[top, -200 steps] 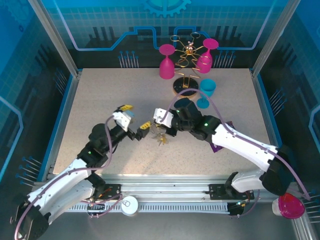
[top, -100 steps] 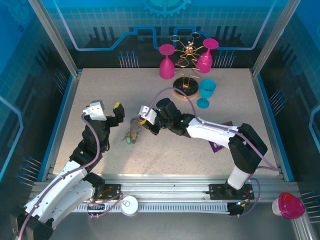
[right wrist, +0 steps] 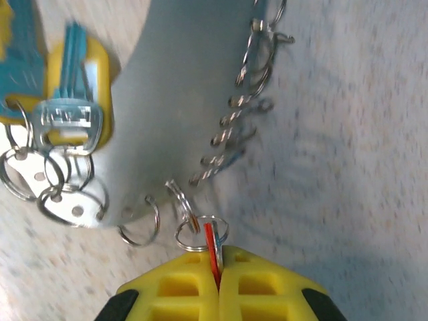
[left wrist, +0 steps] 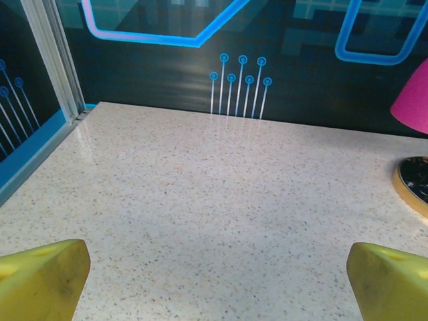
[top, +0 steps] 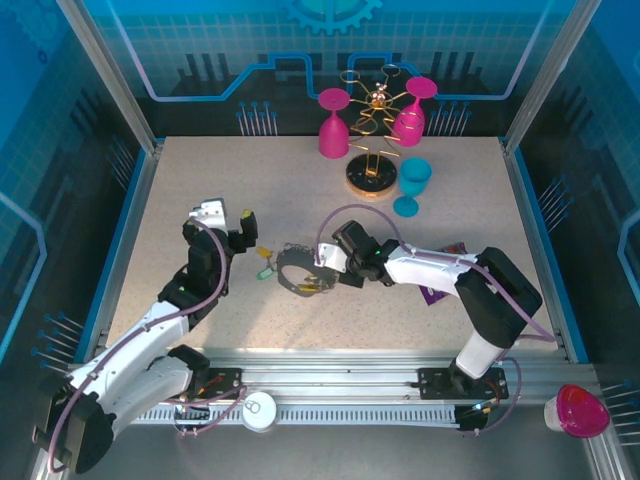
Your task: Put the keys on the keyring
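Observation:
I will move my right gripper toward the purple packet and let go of the red-headed key on the bare tabletop [top: 374, 289] beside the loop, because the key's ring links to the keyring.
The keyring [top: 298, 270] lies on the table centre as a dark grey loop, with small silvery split rings along its edge [right wrist: 227, 124]. A green and a yellow key [top: 265, 272] lie at its left side. The yellow-headed key [right wrist: 73, 87] hangs from split rings. My right gripper [right wrist: 219, 257] is shut on a red-headed key [right wrist: 212, 247] whose small ring links to the keyring's edge. In the top view my right gripper [top: 323, 273] sits at the loop's right side. My left gripper [top: 232, 228] stands open to the left, apart from the keys. Between its yellow fingertips [left wrist: 40, 277] I see bare table.
A gold rack [top: 372, 120] on a round wooden base [left wrist: 414, 187] stands at the back with two pink glasses [top: 333, 125]. A teal glass [top: 412, 185] stands beside it. A purple packet [top: 440, 272] lies under my right forearm. The table's left edge [left wrist: 40, 144] is near the left gripper.
My right gripper has moved right and toward the near edge, lowering the keyring and keys onto the table. My left gripper has moved left and stays open.

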Controlling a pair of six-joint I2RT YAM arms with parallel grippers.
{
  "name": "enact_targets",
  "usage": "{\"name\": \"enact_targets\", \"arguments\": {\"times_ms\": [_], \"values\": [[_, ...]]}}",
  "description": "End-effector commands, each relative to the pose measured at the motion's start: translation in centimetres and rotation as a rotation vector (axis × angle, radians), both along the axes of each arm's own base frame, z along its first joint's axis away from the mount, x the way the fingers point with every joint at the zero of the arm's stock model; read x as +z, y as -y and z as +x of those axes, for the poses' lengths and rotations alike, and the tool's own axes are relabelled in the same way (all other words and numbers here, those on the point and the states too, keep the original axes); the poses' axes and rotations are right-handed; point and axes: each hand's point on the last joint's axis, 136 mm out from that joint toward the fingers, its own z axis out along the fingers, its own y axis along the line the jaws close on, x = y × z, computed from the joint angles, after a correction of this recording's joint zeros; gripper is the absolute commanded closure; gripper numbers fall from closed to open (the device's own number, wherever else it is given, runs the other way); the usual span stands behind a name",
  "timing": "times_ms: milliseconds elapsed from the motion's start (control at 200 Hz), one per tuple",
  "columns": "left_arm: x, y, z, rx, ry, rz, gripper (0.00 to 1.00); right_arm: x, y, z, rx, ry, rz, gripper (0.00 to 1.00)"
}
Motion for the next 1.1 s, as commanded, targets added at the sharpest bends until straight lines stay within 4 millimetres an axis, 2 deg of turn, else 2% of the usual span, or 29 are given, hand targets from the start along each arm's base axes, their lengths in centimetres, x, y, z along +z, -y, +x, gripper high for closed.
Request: {"name": "enact_targets", "arguments": {"times_ms": [0, 120, 200, 295, 400, 445, 545, 575, 595, 685, 780, 906, 1046, 1096], "values": [[-0.3, -1.2, 0.1, 0.05, 0.009, 0.083, 0.01, -1.3, 4.9, -0.5, 0.006, 0.043, -0.315, 1.0], [-1.3, -1.9, 0.3, 0.087, -0.031, 0.157, 0.01, -1.4, 6.8, -0.4, -0.007, 0.064, -0.427, 0.97], [-1.9, -2.1, 0.6, 0.088, -0.059, 0.2, 0.01, -1.0, 7.7, -0.5, -0.027, 0.075, -0.459, 0.9], [-2.8, -2.9, 0.7, 0.114, -0.091, 0.22, 0.01, -0.5, 8.9, -0.5, -0.074, 0.067, -0.463, 0.71], [-3.3, -3.7, 0.9, 0.128, -0.105, 0.205, 0.01, 1.1, 9.4, -0.2, -0.152, 0.073, -0.371, 0.44], [-3.5, -4.0, 1.0, 0.127, -0.109, 0.196, 0.01, 1.8, 9.6, 0.0, -0.189, 0.07, -0.308, 0.39], [-4.2, -5.1, 1.0, 0.144, -0.122, 0.167, 0.01, 4.3, 10.0, 0.8, -0.296, 0.087, -0.112, 0.36], [-4.6, -5.3, 1.1, 0.145, -0.125, 0.156, 0.01, 5.6, 9.8, 1.4, -0.34, 0.099, -0.012, 0.36], [-4.7, -5.5, 1.2, 0.144, -0.125, 0.144, 0.01, 5.4, 10.1, 1.3, -0.367, 0.085, 0.042, 0.36], [-5.7, -6.1, 1.6, 0.141, -0.113, 0.101, 0.01, 9.0, 10.9, 2.9, -0.497, 0.13, 0.406, 0.37], [-6.2, -6.5, 2.1, 0.135, -0.07, 0.112, 0.01, 11.3, 14.5, 4.6, -0.658, 0.24, 0.681, 0.35], [-7.6, -6.4, 3.1, 0.095, -0.038, 0.103, 0.01, 11.0, 20.2, 6.1, -0.817, 0.401, 0.77, 0.33], [-9.5, -5.1, 4.6, 0.012, -0.01, 0.092, 0.01, 9.7, 23.0, 7.4, -0.852, 0.515, 0.806, 0.32], [-10.1, -4.4, 5.1, -0.029, 0.013, 0.096, 0.01, 8.9, 23.6, 7.7, -0.886, 0.473, 0.862, 0.34]]}}
